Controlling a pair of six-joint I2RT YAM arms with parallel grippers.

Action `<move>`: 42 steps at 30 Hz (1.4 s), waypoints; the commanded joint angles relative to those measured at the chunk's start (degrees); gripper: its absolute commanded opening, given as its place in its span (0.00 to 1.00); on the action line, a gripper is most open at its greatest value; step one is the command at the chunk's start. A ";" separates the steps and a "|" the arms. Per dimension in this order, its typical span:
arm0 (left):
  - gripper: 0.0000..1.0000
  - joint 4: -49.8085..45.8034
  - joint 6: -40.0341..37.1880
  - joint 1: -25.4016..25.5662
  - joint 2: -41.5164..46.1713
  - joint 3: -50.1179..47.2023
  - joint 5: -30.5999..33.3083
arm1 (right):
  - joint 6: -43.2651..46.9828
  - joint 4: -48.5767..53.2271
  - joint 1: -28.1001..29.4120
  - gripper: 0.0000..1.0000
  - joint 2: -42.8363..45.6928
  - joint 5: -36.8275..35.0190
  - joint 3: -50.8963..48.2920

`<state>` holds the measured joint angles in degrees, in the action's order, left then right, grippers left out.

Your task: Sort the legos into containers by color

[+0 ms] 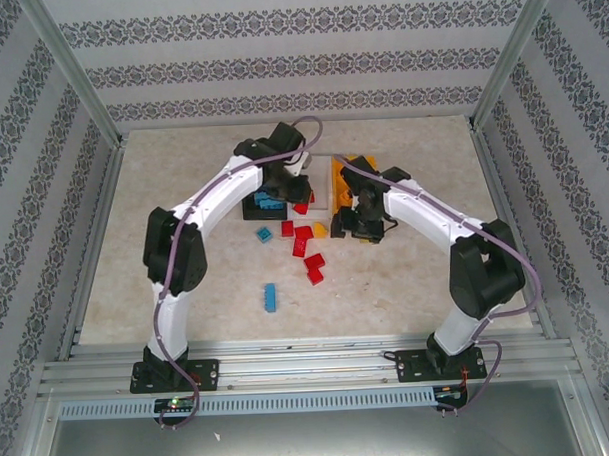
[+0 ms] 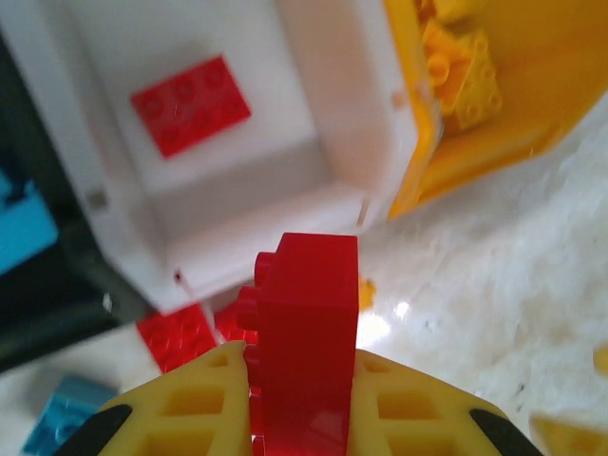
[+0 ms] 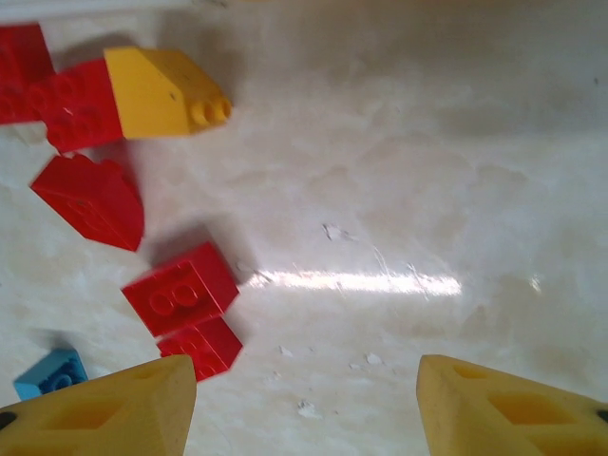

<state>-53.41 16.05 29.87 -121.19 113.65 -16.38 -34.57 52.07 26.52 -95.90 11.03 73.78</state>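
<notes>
A red lego is already inside the white container, so my left gripper should move outward next, over the open part of the container's bottom, and release the red lego there.
My left gripper is shut on a red lego, which stands on edge between the yellow fingers, just short of the white container's near corner. One red lego lies flat inside that container. The orange-yellow container to its right holds yellow legos. The black container on the left holds a blue lego. My right gripper hangs open over bare table, with red legos, a yellow lego and a blue lego to its left.
From above, loose red legos and a yellow one lie in front of the containers, between the two grippers. A single blue lego lies nearer the bases. Metal frame rails border the table.
</notes>
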 commanded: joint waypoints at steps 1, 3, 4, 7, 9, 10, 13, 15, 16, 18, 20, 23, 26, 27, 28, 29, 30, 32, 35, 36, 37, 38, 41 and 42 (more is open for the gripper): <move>0.15 -4.90 -0.86 -0.95 -5.02 8.83 0.54 | 0.59 1.98 0.42 0.64 3.37 -0.05 -2.96; 0.15 -4.80 0.16 -1.32 -7.93 12.54 0.56 | 0.41 1.98 0.44 0.64 4.74 0.19 -4.75; 0.15 -4.78 0.56 -1.55 -9.04 13.87 0.63 | 0.20 1.98 0.50 0.64 5.23 0.33 -5.50; 0.16 -4.55 1.62 -2.08 -12.24 18.09 0.76 | 0.37 2.52 0.46 0.64 6.65 -0.12 -7.12; 0.17 -3.79 2.62 -2.66 -14.08 19.95 -0.22 | 1.70 4.13 0.38 0.64 6.95 -1.63 -6.77; 0.18 -3.45 3.00 -2.86 -14.71 20.48 -0.60 | 2.28 4.73 0.37 0.64 6.95 -2.11 -6.50; 0.26 -2.56 4.02 -3.41 -16.22 21.43 -1.91 | 3.56 5.69 0.24 0.65 6.82 -2.68 -5.94; 0.29 -2.04 4.50 -3.59 -16.77 21.36 -2.94 | 4.07 5.92 0.33 0.65 6.18 -2.59 -5.38; 0.32 -1.92 4.65 -3.56 -16.98 21.35 -3.24 | 4.28 6.18 0.47 0.65 5.84 -2.59 -5.04; 0.38 -1.74 4.79 -3.68 -17.07 21.27 -3.56 | 4.90 6.57 0.92 0.65 5.04 -2.83 -4.13; 0.43 -1.67 4.91 -3.65 -17.03 21.15 -3.98 | 5.28 6.61 1.53 0.65 4.35 -2.70 -3.18; 0.50 -1.72 4.76 -3.76 -16.05 20.70 -4.18 | 5.59 6.29 3.01 0.65 2.84 -2.26 -1.78; 0.54 -2.09 4.27 -3.85 -13.68 18.95 -3.69 | 5.83 5.83 5.13 0.65 0.55 -1.38 -0.25; 0.55 -2.18 4.01 -3.94 -12.48 17.98 -3.50 | 5.91 5.48 6.10 0.65 -0.29 -0.99 0.24; 0.56 -2.20 3.74 -4.08 -11.36 17.03 -3.23 | 6.04 5.20 6.93 0.66 -1.01 -0.67 0.63; 0.56 -2.22 3.49 -4.28 -9.95 15.73 -2.82 | 6.00 4.84 7.90 0.66 -2.03 -0.26 1.11; 0.57 -2.20 3.14 -4.60 -8.34 14.26 -2.56 | 6.05 4.62 8.68 0.66 -3.06 0.01 1.55; 0.58 -1.59 2.66 -5.30 -4.87 10.50 -1.87 | 5.86 4.39 10.43 0.66 -4.89 0.17 2.32; 0.59 0.79 2.07 -6.89 1.68 2.44 -1.02 | 5.35 3.65 12.56 0.67 -7.28 0.30 3.25; 0.60 1.80 1.95 -7.54 3.92 -0.69 -0.85 | 5.18 3.31 13.32 0.67 -8.12 0.31 3.46; 0.60 2.57 1.94 -8.20 5.94 -3.40 -0.68 | 4.99 3.07 13.77 0.67 -8.81 0.39 3.54; 0.60 3.47 2.06 -8.93 8.22 -6.32 -0.82 | 4.75 2.76 14.35 0.67 -9.63 0.53 3.57; 0.60 5.98 2.89 -11.32 14.22 -14.58 -1.47 | 4.42 1.99 15.52 0.67 -11.70 1.06 4.07; 0.61 6.66 3.06 -12.10 16.02 -17.28 -1.52 | 4.47 1.95 15.79 0.67 -12.55 1.10 4.47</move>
<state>-50.06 19.49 19.68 -108.75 101.62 -18.55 -29.69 54.39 41.52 -106.56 11.42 76.47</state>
